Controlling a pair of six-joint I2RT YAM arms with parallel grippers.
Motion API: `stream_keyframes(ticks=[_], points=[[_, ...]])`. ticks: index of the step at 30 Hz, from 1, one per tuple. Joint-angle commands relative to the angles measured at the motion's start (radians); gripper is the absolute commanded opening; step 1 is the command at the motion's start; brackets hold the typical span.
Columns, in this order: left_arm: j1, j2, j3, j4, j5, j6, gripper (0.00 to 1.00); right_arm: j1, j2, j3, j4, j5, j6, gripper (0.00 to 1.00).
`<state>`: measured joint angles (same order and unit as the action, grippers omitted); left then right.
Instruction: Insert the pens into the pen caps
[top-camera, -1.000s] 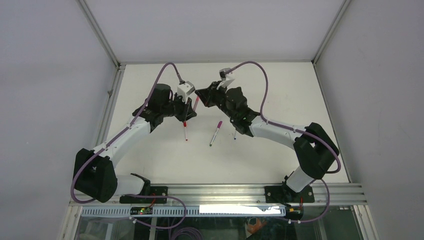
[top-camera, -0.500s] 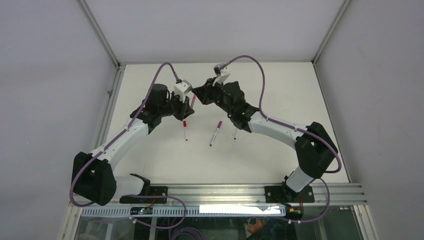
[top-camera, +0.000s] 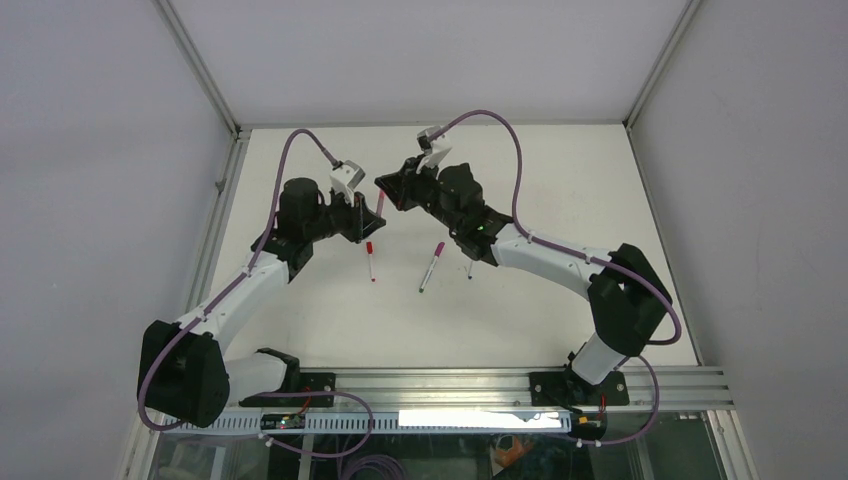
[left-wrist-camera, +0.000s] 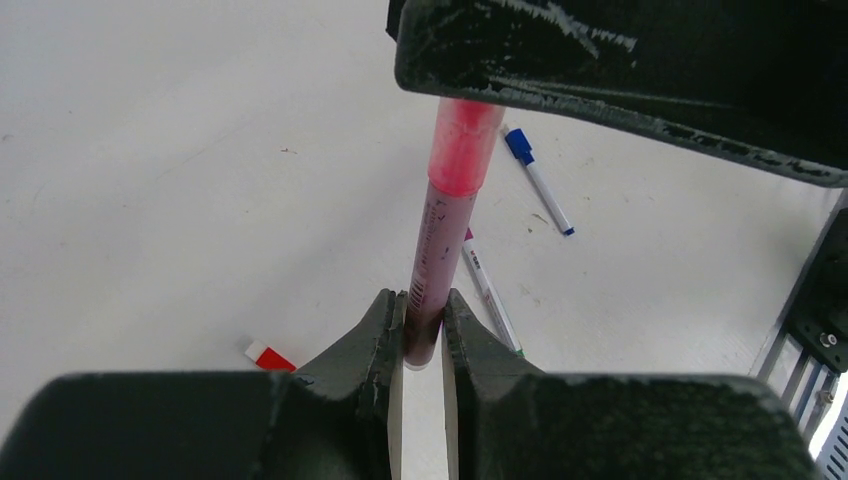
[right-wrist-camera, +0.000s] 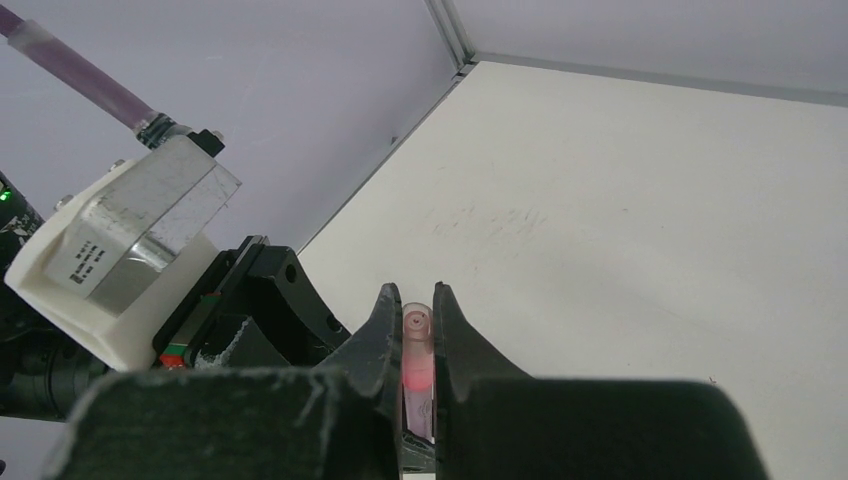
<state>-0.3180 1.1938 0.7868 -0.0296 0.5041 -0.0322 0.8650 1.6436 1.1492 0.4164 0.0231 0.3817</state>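
The pinkish pen is already capped, so my right gripper needs to move down and back toward the base to the tabletop beside the magenta-capped pen (top-camera: 431, 266) and let go of the pinkish pen there.
My left gripper (left-wrist-camera: 424, 300) is shut on the lower end of the pinkish pen (left-wrist-camera: 438, 245) and holds it above the table. The pen's upper end sits inside the pale pink cap (left-wrist-camera: 464, 145). My right gripper (right-wrist-camera: 418, 297) is shut on that cap (right-wrist-camera: 416, 345). In the top view the two grippers meet at the back centre, left gripper (top-camera: 368, 218) and right gripper (top-camera: 385, 190), with the pen (top-camera: 380, 205) between them. A red-capped pen (top-camera: 370, 260), a magenta-capped pen (top-camera: 431, 266) and a blue-capped pen (left-wrist-camera: 537, 182) lie on the table.
The white table (top-camera: 560, 190) is walled at the back and sides, with a metal rail (top-camera: 480, 380) along the near edge. The right arm's forearm (top-camera: 540, 255) hangs over the blue-capped pen. The left gripper's body (right-wrist-camera: 250, 310) fills the lower left of the right wrist view.
Both grippers have moved left and slightly back together, carrying the pinkish pen and its cap. The left arm's elbow has swung left. The pens on the table have not moved.
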Motion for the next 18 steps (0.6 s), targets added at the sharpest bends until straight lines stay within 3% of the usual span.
stream_keyframes(ticks=[1,9,18], points=[[0.04,-0.138,0.099,0.843,-0.018,-0.099,0.0,0.125,0.126,-0.114,-0.584,-0.211,-0.018,0.0],[0.04,-0.162,0.063,0.926,-0.019,-0.087,0.0,0.127,0.143,-0.111,-0.596,-0.247,-0.031,0.0],[0.04,-0.192,0.066,0.895,-0.015,-0.039,0.0,0.13,0.168,-0.095,-0.643,-0.297,-0.048,0.0]])
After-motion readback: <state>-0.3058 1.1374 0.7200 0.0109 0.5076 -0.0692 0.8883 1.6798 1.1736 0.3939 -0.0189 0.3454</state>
